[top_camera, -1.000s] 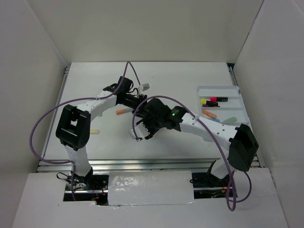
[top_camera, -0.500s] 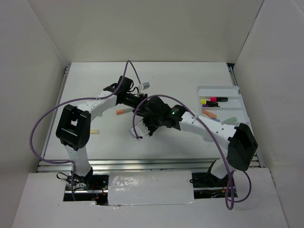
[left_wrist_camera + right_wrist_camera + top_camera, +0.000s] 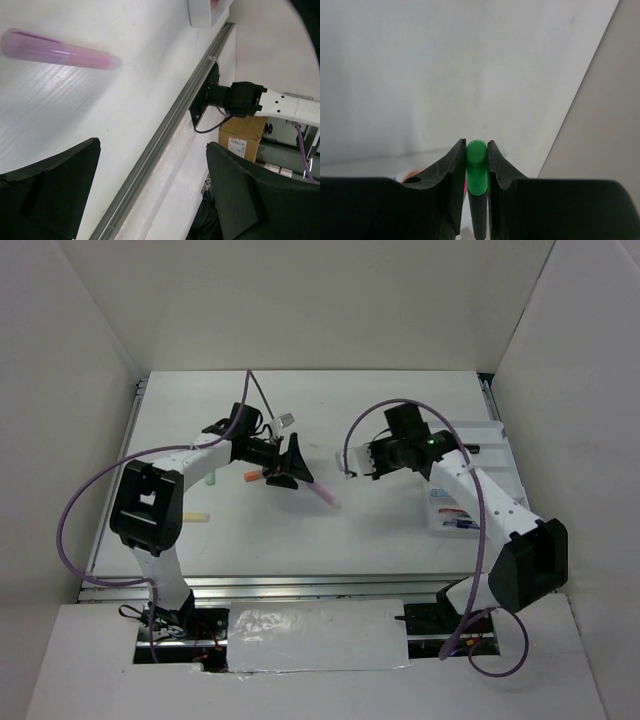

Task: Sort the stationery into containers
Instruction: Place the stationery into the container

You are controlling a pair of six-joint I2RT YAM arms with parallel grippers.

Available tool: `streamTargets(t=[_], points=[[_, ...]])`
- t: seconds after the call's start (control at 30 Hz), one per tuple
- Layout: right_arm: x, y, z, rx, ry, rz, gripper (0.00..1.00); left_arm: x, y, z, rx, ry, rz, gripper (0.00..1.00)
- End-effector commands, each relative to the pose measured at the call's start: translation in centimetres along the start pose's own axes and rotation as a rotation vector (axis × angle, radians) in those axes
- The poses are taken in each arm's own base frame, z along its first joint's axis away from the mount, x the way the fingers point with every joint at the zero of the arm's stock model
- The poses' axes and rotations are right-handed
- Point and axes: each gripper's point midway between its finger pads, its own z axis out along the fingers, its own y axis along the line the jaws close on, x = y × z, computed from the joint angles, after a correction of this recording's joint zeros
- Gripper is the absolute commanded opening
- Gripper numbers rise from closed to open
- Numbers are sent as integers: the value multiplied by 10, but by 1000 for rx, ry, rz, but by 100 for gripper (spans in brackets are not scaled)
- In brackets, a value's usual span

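Note:
The highlighter goes toward the right in the top view next, as my right gripper lowers over the tray's far section (image 3: 471,449) to release it, since black stationery lies there.
My left gripper (image 3: 294,468) stands open over the middle of the table, nothing between its fingers (image 3: 50,192). A pink marker (image 3: 326,496) lies loose just beyond it; the left wrist view shows the pink marker (image 3: 60,51) flat on the table. My right gripper (image 3: 367,461), raised left of the white tray (image 3: 497,455), is shut on a black highlighter with a green cap (image 3: 477,167). The tray holds a red pen (image 3: 452,510) and a blue one (image 3: 461,524); my right arm hides much of it. An orange marker (image 3: 253,477), a pale green marker (image 3: 211,479) and a yellow one (image 3: 197,516) lie at the left.
White walls close in the table on three sides. A metal rail (image 3: 300,583) runs along the near edge. Purple cables loop above both arms. The tray's corner (image 3: 206,14) shows in the left wrist view.
My left jaws have opened wide and the pink marker now lies on the table. My right arm, shut on the green-capped highlighter, has swung up from the table's middle towards the tray.

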Motion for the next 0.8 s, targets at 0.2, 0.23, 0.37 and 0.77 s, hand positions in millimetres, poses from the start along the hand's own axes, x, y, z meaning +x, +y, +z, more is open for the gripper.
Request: streamTargets(t=[0.2, 0.23, 0.37, 0.77], points=[[135, 11, -12, -147, 183, 250, 5, -14, -7, -9, 34, -21, 12, 99], [142, 6, -10, -130, 188, 261, 5, -13, -8, -8, 35, -18, 11, 99], [146, -12, 11, -93, 165, 322, 5, -11, -4, -2, 41, 0, -7, 99], [182, -17, 50, -127, 220, 443, 7, -12, -2, -5, 55, 3, -3, 99]])
